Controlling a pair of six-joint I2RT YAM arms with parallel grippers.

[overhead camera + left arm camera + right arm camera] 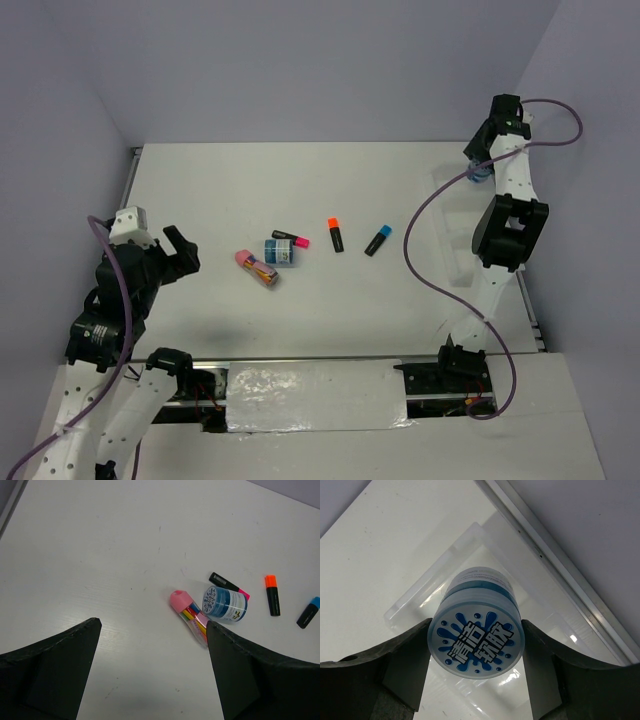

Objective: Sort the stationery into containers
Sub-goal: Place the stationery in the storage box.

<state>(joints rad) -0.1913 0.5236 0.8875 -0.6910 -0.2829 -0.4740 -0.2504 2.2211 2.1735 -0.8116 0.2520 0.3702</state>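
Observation:
I will move my right gripper down toward the bottom of the section next and release the tub, because the transparent container's empty far section (458, 187) (432, 601) is below my right gripper, open under the tub.
My right gripper (476, 630) is shut on a small round blue-and-white patterned tub (476, 639), held above a transparent container (436, 574) at the far right of the table. In the top view that gripper (478, 166) is by the right wall. On the table's middle lie a pink packet (258, 267), a second round blue-and-white tub (279, 251), and pink-capped (291, 238), orange-capped (336, 234) and blue-capped (377, 240) highlighters. My left gripper (153, 624) stands open and holds nothing, left of the packet (190, 617) and tub (225, 603).
A metal rail (560, 565) runs along the table's right edge, close behind the container. A purple cable (425, 225) loops from the right arm over the table. The left arm's base and cable (110, 300) sit at the near left.

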